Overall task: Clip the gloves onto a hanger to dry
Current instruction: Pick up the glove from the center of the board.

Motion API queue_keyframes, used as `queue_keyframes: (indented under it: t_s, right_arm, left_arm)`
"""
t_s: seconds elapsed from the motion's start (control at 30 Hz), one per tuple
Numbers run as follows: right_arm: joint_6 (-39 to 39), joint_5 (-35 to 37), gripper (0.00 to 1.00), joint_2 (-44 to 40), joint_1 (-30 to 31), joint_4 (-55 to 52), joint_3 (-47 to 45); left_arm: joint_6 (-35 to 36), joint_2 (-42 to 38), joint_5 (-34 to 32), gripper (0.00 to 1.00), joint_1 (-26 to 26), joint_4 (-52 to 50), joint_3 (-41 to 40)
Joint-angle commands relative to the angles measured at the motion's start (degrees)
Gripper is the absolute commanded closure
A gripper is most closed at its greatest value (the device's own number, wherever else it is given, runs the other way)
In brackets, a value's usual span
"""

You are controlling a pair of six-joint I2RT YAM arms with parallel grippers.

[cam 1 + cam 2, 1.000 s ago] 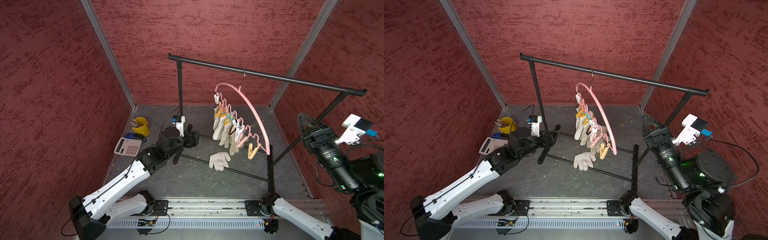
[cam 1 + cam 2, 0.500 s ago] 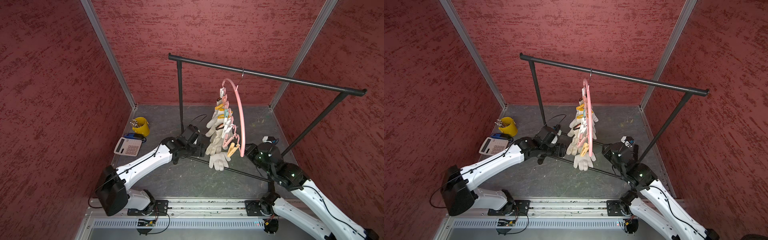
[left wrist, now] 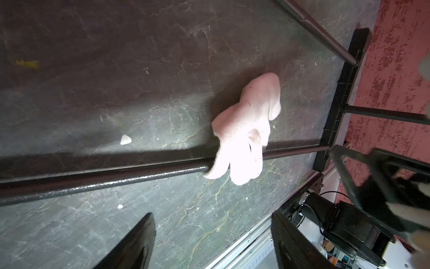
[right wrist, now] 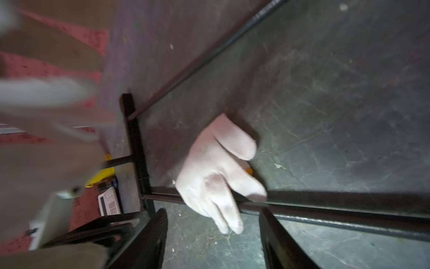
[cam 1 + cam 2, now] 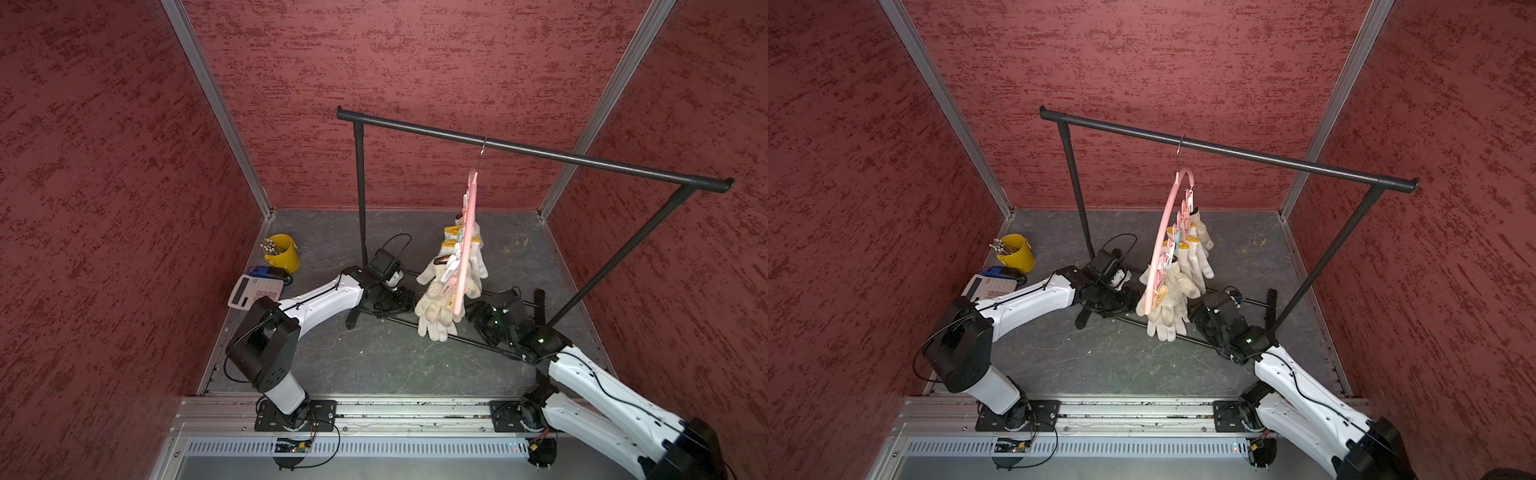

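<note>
An orange edge shows tucked under the loose glove. My right gripper should reach outward past the glove's fingertips and down onto its folded-over palm [image 4: 197,168].
The pink hanger [image 5: 464,249] hangs by its hook from the rack's top bar and shows nearly edge-on. Several cream gloves [image 5: 1200,257] are clipped along it. One loose white glove [image 3: 249,130] lies on the floor, draped over the rack's lower bar [image 3: 116,174]; it also shows in both top views [image 5: 434,328]. My left gripper [image 3: 213,233] is low to the glove's left, open and empty [image 5: 403,301]. My right gripper [image 4: 214,233] is low on the glove's right, open [image 5: 476,313]. The loose glove's fingertips [image 4: 230,226] lie just ahead of the right gripper's fingers, untouched.
The black garment rack [image 5: 540,153] spans the cell, with its floor bars and foot [image 4: 137,151] close to both grippers. A yellow bucket of pens [image 5: 282,253] and a calculator [image 5: 255,291] sit at the left wall. Red walls close in on three sides.
Both arms have come down and in toward the loose glove, the right one from high at the right. The hanger has swung round to nearly edge-on.
</note>
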Motion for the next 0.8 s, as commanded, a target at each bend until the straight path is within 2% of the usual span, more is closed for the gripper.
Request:
queue_keyframes:
  t_s: [0.0, 0.23, 0.5, 0.77]
  right_arm:
    - [0.03, -6.58, 0.37, 1.51, -2.05, 8.40, -1.83]
    - [-5.34, -8.09, 0.37, 12.20, -3.25, 9.78, 1.91]
    - [-14.44, -6.60, 0.36, 29.12, -3.34, 5.63, 12.62]
    - [-17.09, -7.51, 0.35, 38.84, -3.43, 4.74, 16.66]
  left_arm:
    - [0.64, -1.66, 0.94, 0.21, 0.24, 0.18, 0.83]
    - [0.95, -2.74, -0.01, 0.21, 1.65, -0.98, 0.63]
    - [1.01, -4.63, -0.41, 0.20, 2.34, -1.72, 0.00]
    - [0.88, -6.29, -0.66, 0.21, 2.67, -2.10, -1.18]
